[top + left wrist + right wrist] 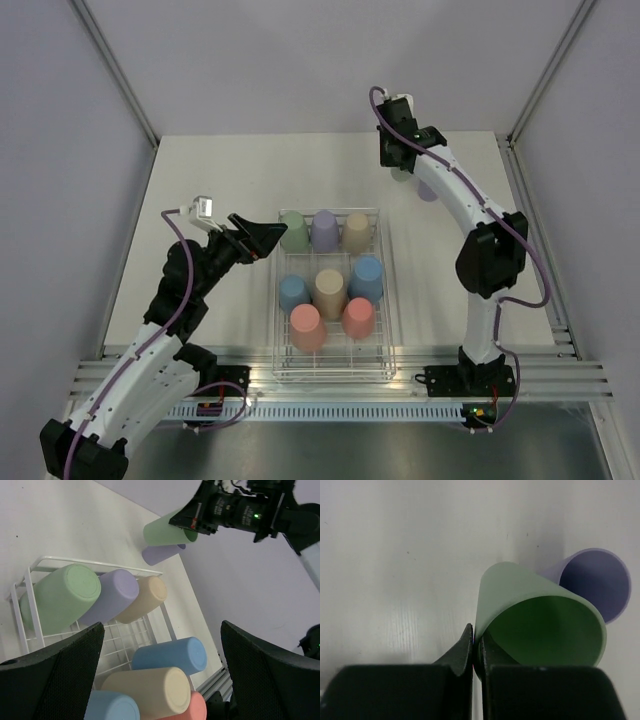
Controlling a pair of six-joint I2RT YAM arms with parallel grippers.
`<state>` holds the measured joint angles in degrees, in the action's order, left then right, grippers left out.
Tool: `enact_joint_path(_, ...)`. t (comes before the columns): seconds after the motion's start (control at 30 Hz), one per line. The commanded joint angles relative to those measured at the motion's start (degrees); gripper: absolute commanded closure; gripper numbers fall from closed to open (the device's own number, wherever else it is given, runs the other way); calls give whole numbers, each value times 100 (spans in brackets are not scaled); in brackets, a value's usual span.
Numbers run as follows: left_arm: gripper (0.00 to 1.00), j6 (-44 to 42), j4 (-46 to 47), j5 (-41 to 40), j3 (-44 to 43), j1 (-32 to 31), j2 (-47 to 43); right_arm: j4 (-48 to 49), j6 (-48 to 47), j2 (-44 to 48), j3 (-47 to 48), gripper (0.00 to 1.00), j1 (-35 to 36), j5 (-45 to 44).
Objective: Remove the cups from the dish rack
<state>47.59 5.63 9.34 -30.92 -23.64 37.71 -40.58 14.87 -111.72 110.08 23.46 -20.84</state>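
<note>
Next, my right gripper moves down until the green cup's base meets the bare tabletop beside the purple cup (597, 582), since the green cup still hangs above the table.
The clear dish rack (331, 371) sits mid-table and holds several upturned cups: green (292, 231), purple (324, 230) and beige (357, 230) at the back, with blue, beige and coral ones nearer. My left gripper (262, 240) is open and empty at the rack's far left corner. In the left wrist view it (162, 675) hovers over the beige cup (150, 690) and blue cup (172, 657). My right gripper (476, 647) is shut on the rim of a green cup (540, 620), held over the table beyond the rack (400, 168). A purple cup (597, 582) stands on the table beside it.
Grey walls enclose the white table (220, 180) on three sides. A metal rail (330, 400) runs along the near edge, just in front of the rack. The right arm's elbow (490, 255) hangs to the right of the rack.
</note>
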Motion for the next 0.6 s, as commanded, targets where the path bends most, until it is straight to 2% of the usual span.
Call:
enact_joint_path(0.0,0,-303,-115,41,-117,-18,-106,-1066,-520,-639,873,99,18,-175)
enact_joint_path(0.33,0,-286,-106,111,-72,-18,-27,-1066,-731,-1448,1463,99,-105,-131)
enact_joint_path(0.57,0,-286,-106,155,-72,-18,17,-961,-697,-1660,1648,98,-219,142)
